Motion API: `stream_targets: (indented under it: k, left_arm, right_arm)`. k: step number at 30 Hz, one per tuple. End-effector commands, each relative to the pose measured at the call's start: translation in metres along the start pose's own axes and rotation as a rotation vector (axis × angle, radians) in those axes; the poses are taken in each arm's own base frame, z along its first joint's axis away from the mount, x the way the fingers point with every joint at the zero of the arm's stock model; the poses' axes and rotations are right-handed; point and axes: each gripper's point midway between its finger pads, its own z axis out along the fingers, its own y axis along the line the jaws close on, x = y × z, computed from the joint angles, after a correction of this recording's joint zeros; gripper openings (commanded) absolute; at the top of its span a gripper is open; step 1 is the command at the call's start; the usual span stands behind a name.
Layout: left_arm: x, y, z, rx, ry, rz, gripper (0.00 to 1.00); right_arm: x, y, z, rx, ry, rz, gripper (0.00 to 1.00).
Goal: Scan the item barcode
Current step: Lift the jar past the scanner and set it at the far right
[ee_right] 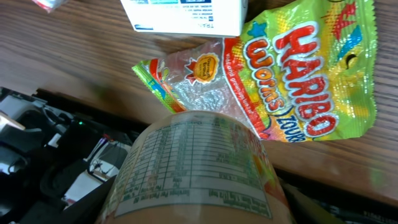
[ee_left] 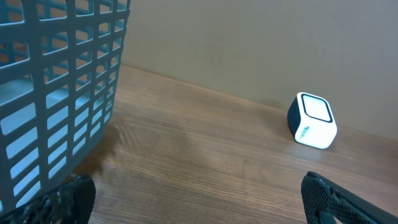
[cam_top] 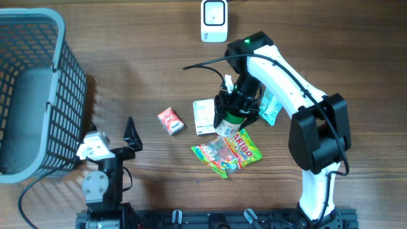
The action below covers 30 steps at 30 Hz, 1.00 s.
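Note:
My right gripper moves outward to the scanner next, then across and down to release the bottle (cam_top: 228,128), since bare tabletop lies to its right in the overhead view.
My right gripper (cam_top: 234,109) is shut on a bottle (cam_top: 228,128) and holds it just above the table, over the top edge of a Haribo worms bag (cam_top: 227,151). In the right wrist view the bottle (ee_right: 199,168) fills the lower middle, its nutrition label facing the camera and peach-coloured contents below; I see no barcode on this side. The white barcode scanner (cam_top: 214,20) stands at the table's far edge, also seen from the left wrist as a small white scanner (ee_left: 312,119). My left gripper (cam_top: 114,140) rests open at the near left with nothing between its fingers.
A grey plastic basket (cam_top: 32,95) fills the left side, close to the left arm. On the table lie a white box (cam_top: 204,116), a small red packet (cam_top: 170,121), the Haribo bag (ee_right: 298,81) and a green-white packet (cam_top: 270,108) under the right arm.

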Motion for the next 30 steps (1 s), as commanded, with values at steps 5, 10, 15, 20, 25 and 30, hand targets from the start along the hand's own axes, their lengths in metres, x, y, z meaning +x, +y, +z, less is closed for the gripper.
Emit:
stream_targets:
  k: [5, 10, 15, 20, 25, 30]
  left_arm:
    - [0.003, -0.002, 0.0, 0.013, 0.009, -0.008, 1.0]
    - [0.003, -0.002, 0.0, 0.013, 0.009, -0.008, 1.0]
    - [0.003, -0.002, 0.0, 0.013, 0.009, -0.008, 1.0]
    - [0.003, -0.002, 0.0, 0.013, 0.009, -0.008, 1.0]
    - [0.003, -0.002, 0.0, 0.013, 0.009, -0.008, 1.0]
    - [0.003, -0.002, 0.0, 0.013, 0.009, -0.008, 1.0]
  right_arm:
    - [0.034, 0.044, -0.034, -0.14, -0.083, -0.128, 0.56]
    - [0.052, 0.049, -0.051, -0.055, -0.217, -0.172, 0.55]
    - [-0.022, 0.03, -0.096, 0.161, -0.641, -0.155, 0.55]
    - [-0.09, 0.038, -0.175, 0.276, -1.11, -0.152, 0.48]
    - [-0.13, 0.047, -0.221, 0.36, -1.364, -0.172, 0.56]
    - [-0.19, 0.059, -0.219, 0.451, -1.463, -0.298, 0.55]
